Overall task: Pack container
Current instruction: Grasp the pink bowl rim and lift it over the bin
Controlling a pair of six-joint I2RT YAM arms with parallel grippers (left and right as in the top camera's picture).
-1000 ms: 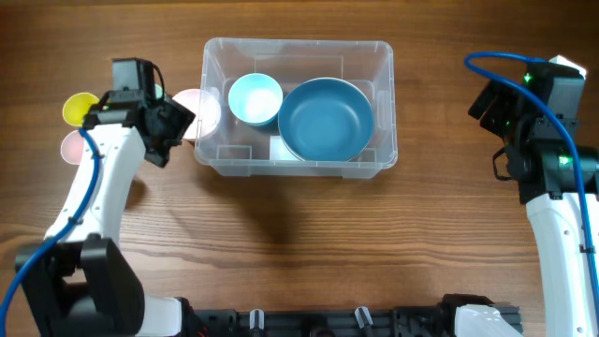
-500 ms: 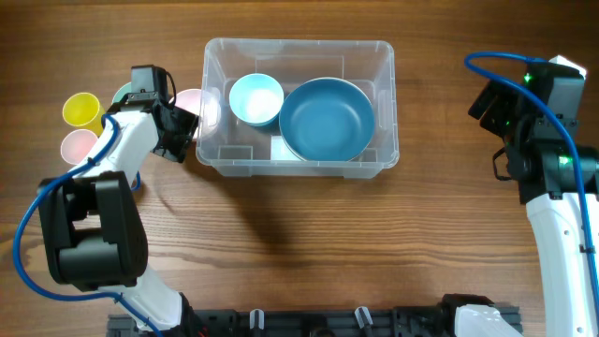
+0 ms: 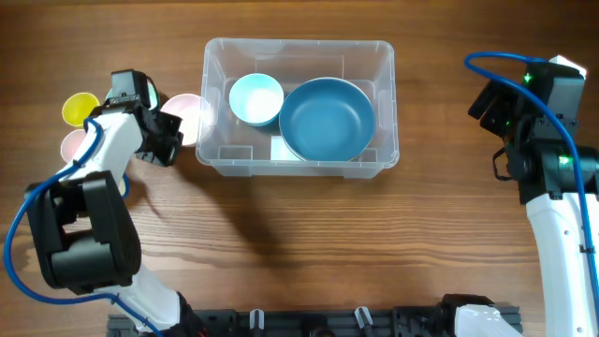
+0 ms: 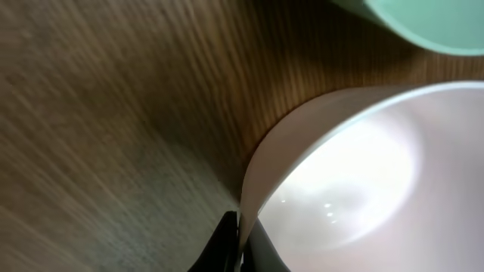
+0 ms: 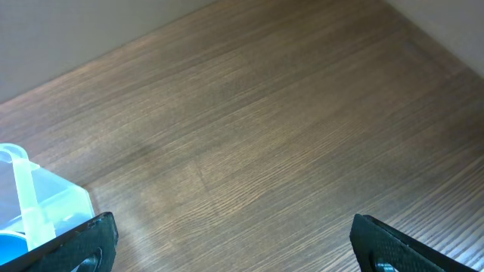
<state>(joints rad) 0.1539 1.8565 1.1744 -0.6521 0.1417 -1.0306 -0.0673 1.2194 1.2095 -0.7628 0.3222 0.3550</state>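
I will next lift the pink bowl (image 3: 190, 114) with my left gripper and move it to the gripper's right in the overhead view, past the container's side and over the light-blue bowl (image 3: 255, 98), then lower it and let go.
The container (image 3: 299, 161) is a clear plastic bin at the table's middle, holding a small light-blue bowl (image 3: 255, 98) and a large dark-blue bowl (image 3: 325, 119). Just left of it sits a pale pink bowl (image 3: 190, 114). My left gripper (image 3: 165, 137) is shut on that pink bowl's (image 4: 355, 174) rim, one finger inside and one outside, as the left wrist view shows at the gripper (image 4: 242, 242). My right gripper (image 3: 493, 105) hangs far to the right, open over bare wood (image 5: 242, 253), with nothing between its fingers.
A yellow cup (image 3: 78, 108) and a pink cup (image 3: 71, 146) stand at the far left beside my left arm. A green bowl's (image 4: 431, 23) edge lies just beyond the pink bowl. The container's corner (image 5: 38, 200) shows at the right wrist view's left.
My left gripper has closed onto the pink bowl's rim. It and the bowl have shifted a little leftward, away from the container. The right arm has not moved.
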